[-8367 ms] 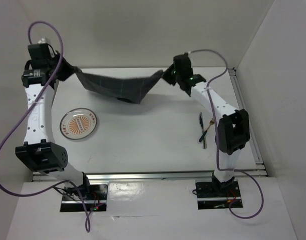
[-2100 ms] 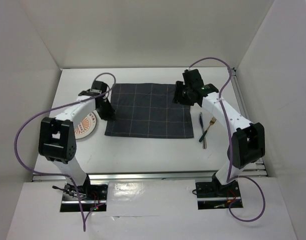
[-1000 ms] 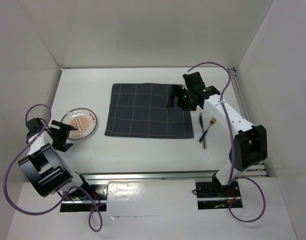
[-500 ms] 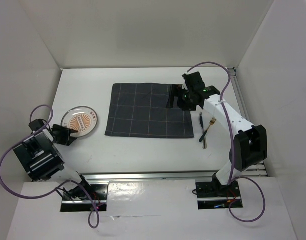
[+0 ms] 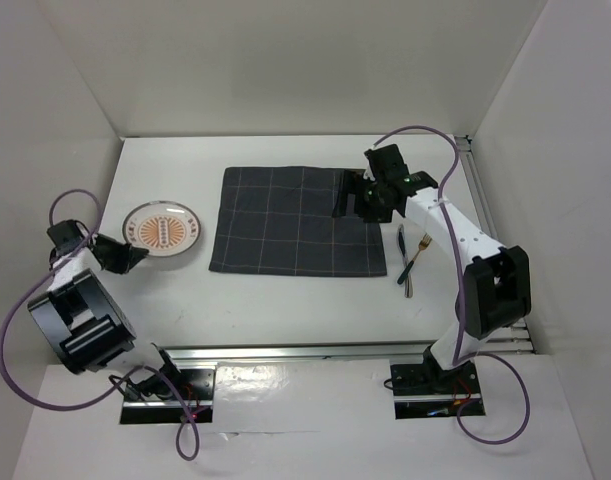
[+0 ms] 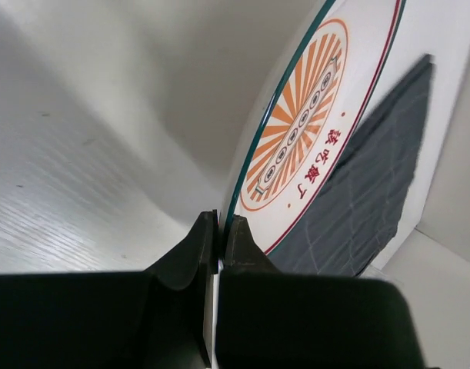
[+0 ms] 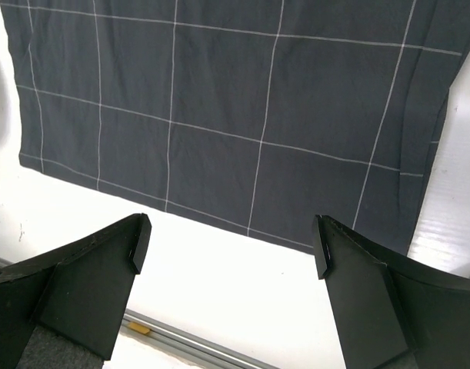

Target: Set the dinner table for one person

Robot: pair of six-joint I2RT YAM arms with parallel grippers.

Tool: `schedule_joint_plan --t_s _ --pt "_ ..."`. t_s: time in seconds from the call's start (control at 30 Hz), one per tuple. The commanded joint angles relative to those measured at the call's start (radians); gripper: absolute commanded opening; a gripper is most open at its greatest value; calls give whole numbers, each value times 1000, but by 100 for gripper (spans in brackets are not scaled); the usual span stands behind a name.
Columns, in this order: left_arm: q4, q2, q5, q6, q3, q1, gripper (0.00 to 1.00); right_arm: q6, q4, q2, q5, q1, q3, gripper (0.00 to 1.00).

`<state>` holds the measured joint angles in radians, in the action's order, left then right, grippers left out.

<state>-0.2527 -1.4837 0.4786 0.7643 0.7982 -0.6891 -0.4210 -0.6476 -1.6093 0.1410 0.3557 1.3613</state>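
Observation:
My left gripper lifts the plate point(image 5: 160, 230) next, then brings it down onto the mat's empty middle.
The white dinner table point(image 5: 285, 300) carries a dark grey checked mat point(image 5: 297, 220) spread flat at its middle. Left of the mat is a round white plate point(image 5: 160, 230) with an orange sunburst print. My left gripper point(image 5: 123, 256) is shut on the plate's near-left rim. In the left wrist view the green rim of the plate point(image 6: 319, 115) runs down between the tips of the gripper point(image 6: 220, 224), with the mat point(image 6: 373, 192) behind. My right gripper point(image 5: 350, 197) hovers open over the mat's right part, nothing between its fingers. The right wrist view shows the mat point(image 7: 219, 100) beyond the gripper point(image 7: 231, 238).
A fork and a dark-handled knife point(image 5: 409, 262) lie side by side right of the mat. White walls enclose the table on the left, back and right. A metal rail point(image 5: 305, 350) runs along the near edge, by both arm bases.
My left gripper has shut on the plate's rim, and the plate has shifted slightly towards the back. The right arm has moved lower and let go of the mat.

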Motion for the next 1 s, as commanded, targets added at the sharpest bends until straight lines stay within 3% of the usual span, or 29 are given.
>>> schedule_joint_plan --t_s 0.0,0.17,0.33,0.53,0.8,0.97 --pt "-29 120 32 -19 114 23 0 -7 -1 -7 -18 -6 45 99" --pt "-88 143 78 -28 275 94 0 -7 -1 -26 -27 -6 70 99" --pt "-99 143 127 -28 314 169 0 -7 8 -50 -27 -24 79 99" --pt "-80 80 131 -28 323 422 0 -7 8 -41 -37 -58 88 99" --pt "67 -179 140 59 413 748 0 -7 -35 25 -55 -122 87 99" --pt "102 -399 140 84 535 835 0 -7 -46 58 -64 -150 68 99"
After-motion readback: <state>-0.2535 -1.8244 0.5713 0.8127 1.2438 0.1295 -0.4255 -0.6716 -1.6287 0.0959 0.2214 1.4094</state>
